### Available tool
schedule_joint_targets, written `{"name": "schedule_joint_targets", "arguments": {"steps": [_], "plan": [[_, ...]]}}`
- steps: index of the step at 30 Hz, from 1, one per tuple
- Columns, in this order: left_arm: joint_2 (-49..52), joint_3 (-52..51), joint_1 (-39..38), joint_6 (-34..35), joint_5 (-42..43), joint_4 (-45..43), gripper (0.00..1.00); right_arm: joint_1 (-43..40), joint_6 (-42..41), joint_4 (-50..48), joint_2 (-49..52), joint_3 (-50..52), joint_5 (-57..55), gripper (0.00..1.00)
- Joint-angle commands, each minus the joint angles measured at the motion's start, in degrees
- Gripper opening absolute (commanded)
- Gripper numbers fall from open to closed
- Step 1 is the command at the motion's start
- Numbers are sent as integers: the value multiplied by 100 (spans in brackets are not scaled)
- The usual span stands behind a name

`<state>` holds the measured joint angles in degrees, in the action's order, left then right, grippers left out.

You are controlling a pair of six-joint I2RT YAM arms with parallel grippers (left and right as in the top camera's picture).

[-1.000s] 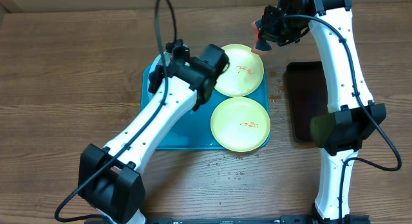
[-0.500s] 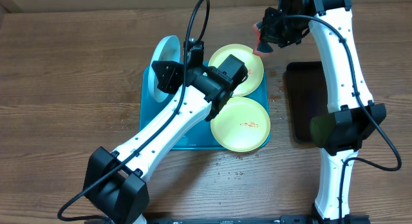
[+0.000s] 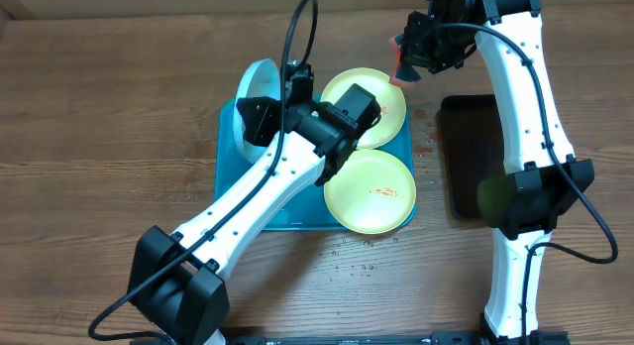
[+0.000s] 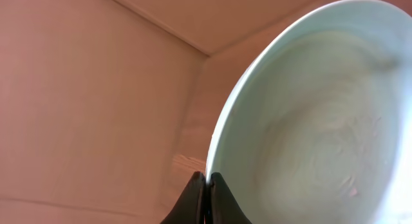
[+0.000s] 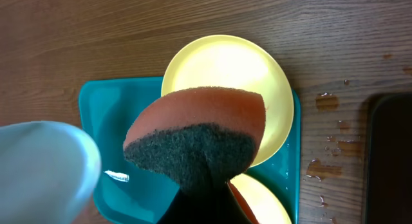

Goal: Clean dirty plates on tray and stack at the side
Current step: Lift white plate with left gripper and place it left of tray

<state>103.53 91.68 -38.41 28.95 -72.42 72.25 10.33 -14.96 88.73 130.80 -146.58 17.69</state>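
Observation:
I need to swing my left gripper left in the overhead view, turn the plate flat, lower it beside the turquoise tray and release, as that wood is empty.
My left gripper is shut on the rim of the pale blue-white plate and holds it tilted on edge above the left part of the turquoise tray. In the left wrist view the plate fills the right side, its rim between the jaws. Two yellow-green plates with red smears lie on the tray's right side, one at the back and one in front. My right gripper is shut on the red-and-grey sponge, high above the back plate.
A glossy black tray lies to the right of the turquoise tray, partly under my right arm. Water drops speckle the wood in front of the turquoise tray and between the two trays.
A second ago my left arm was high over the tray with the blue-white plate partly hidden; it has since raised the plate on edge. In the last half second it shifted only slightly. The right arm has held still.

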Motion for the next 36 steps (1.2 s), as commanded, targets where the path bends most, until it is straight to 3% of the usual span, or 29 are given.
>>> {"name": "schedule_joint_targets", "arguments": {"steps": [1,9,22,27,36], "plan": [[-170,118,269,262,1117,-2,4,20,24,7,-50,-81,-11,4],[-170,118,1196,44,3237,-26,4,20,24,13,-50,-81,-11,4],[-170,118,3366,-1233,7073,-723,4,20,24,42,-50,-81,-11,4],[-170,118,4133,-1425,7729,-802,4,20,24,57,-50,-81,-11,4],[-168,116,5276,-1746,7976,-809,4,20,24,57,-50,-81,-11,4]]}}
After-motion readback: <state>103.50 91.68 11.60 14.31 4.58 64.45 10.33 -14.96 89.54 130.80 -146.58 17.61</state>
